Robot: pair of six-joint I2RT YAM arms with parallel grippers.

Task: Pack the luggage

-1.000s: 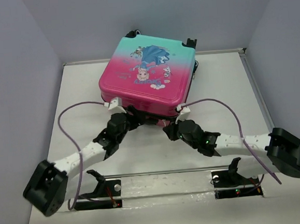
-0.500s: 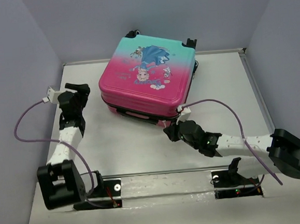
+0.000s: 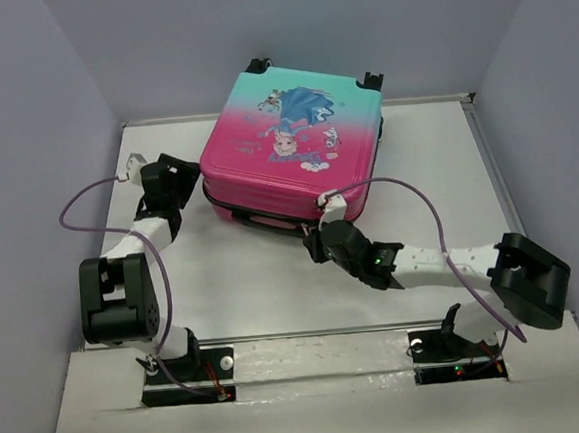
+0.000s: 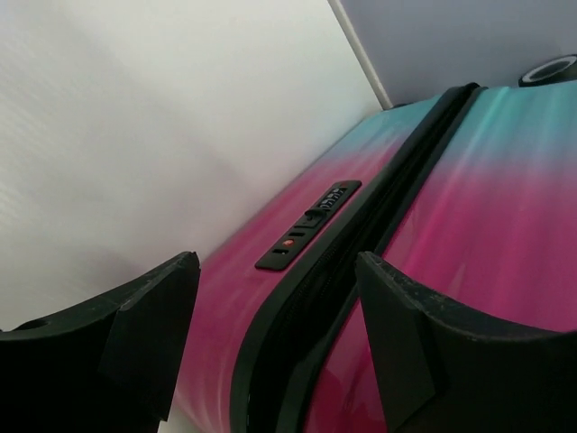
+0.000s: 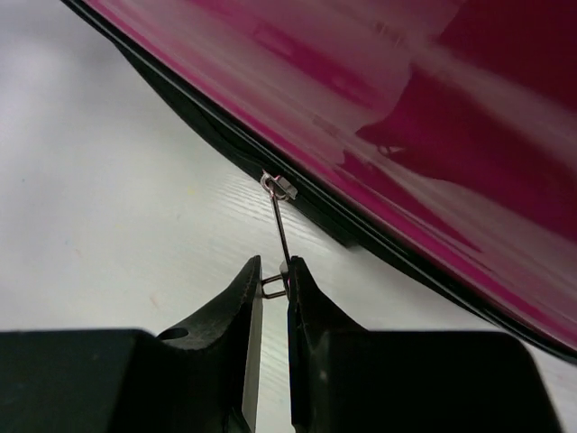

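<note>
My right gripper is to go left in the top view to the luggage's near corner (image 3: 211,196) and let go there, with the zipper's slider partway along the zipper seam.
The luggage (image 3: 289,146), a pink-to-teal hard shell with a cartoon print, lies flat and closed at the back of the table. My left gripper (image 3: 173,177) is open at its left side. In the left wrist view the jaws stand wide around the black zipper seam (image 4: 297,325), just short of the small lock (image 4: 308,225). At the front edge my right gripper (image 3: 317,242) is shut on the thin metal zipper pull (image 5: 281,236), which hangs from the slider on the luggage (image 5: 388,99) seam. Nothing of the inside shows.
The white table (image 3: 255,289) is walled on the left, back and right. A metal rail (image 3: 319,335) with both arm bases runs along the near edge. Purple cables loop off each wrist.
My left arm has swung away from the luggage's front edge and come round to its left side, jaws open. The right gripper has slid left along the front seam. The luggage has turned slightly.
</note>
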